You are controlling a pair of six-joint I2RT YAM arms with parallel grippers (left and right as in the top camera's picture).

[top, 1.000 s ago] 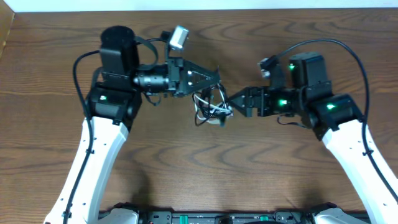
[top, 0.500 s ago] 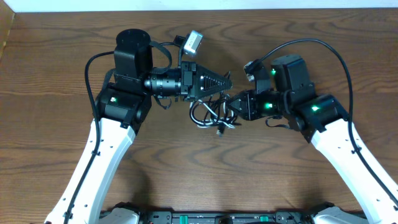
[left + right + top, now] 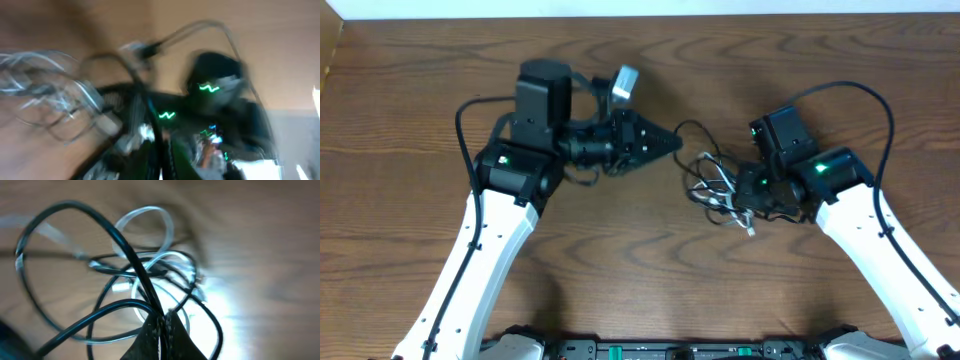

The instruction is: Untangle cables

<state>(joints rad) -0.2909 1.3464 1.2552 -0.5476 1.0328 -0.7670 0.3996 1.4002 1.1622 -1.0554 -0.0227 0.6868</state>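
My left gripper draws away from the bundle next, the black cable slipping out of its fingers, then tips downward toward the bare table and opens empty, as my right gripper holds the bundle.
The cables (image 3: 713, 183) form a knotted bundle of black and white loops right of the table's middle. My right gripper (image 3: 738, 192) is shut on the bundle from the right. In the right wrist view its fingertips (image 3: 172, 330) pinch a black cable (image 3: 131, 260), and white loops (image 3: 150, 217) lie behind it. My left gripper (image 3: 673, 140) is shut on a black cable (image 3: 698, 132) that arcs from its tip over to the bundle. The left wrist view is blurred: a black cable (image 3: 142, 95) rises from the left gripper (image 3: 161, 152), with white loops (image 3: 50, 90) at the left.
The brown wooden table (image 3: 620, 260) fills the overhead view. Both white arms reach in from the near edge, left arm (image 3: 490, 240) and right arm (image 3: 880, 250). The right arm's green-lit wrist (image 3: 215, 92) fills the middle of the left wrist view.
My right gripper has shut on the bundle and drawn it right and nearer. The left gripper stayed shut and came down, and the black cable now stretches between them.
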